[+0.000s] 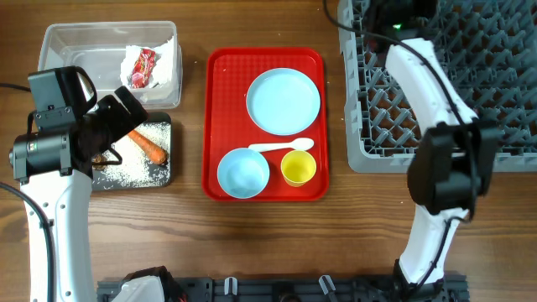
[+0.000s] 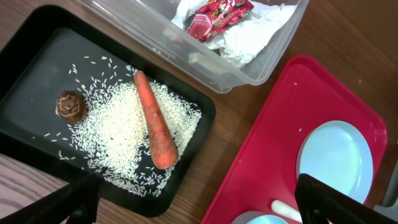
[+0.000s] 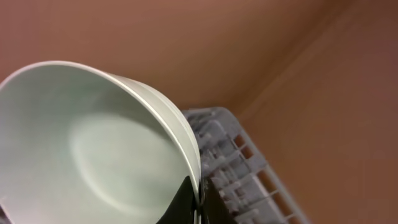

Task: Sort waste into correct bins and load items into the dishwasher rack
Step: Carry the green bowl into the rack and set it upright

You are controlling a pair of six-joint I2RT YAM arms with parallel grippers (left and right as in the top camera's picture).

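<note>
The bowl is still above the rack's empty slots, so my right gripper should next go down toward the grey rack's side by the red tray (image 3: pixel 216 148).
The clear tub (image 1: pixel 67 42) holds the white tissue (image 1: pixel 168 71) and red wrapper (image 1: pixel 141 67); both show in the left wrist view too: tissue (image 2: pixel 255 37), wrapper (image 2: pixel 214 15). The black tray (image 2: pixel 37 50) holds the carrot (image 2: pixel 155 121), rice (image 2: pixel 115 134) and brown lump (image 2: pixel 69 107). My left gripper (image 2: pixel 193 205) is open and empty above the tray's near corner. The red tray (image 1: pixel 220 101) carries the plate (image 1: pixel 284 101), one bowl (image 1: pixel 243 174), the yellow cup (image 1: pixel 298 168) and the spoon (image 1: pixel 281 147). My right gripper (image 3: pixel 198 199) is shut on the rim of the other bowl (image 3: pixel 93 143) over the grey rack (image 1: pixel 503 101).
The rack (image 3: pixel 236 168) fills the table's far right corner. The right arm (image 1: pixel 436 109) stretches over its left side. The left arm (image 1: pixel 59 143) stands over the black tray (image 1: pixel 164 176). Bare wood lies along the table's front.
</note>
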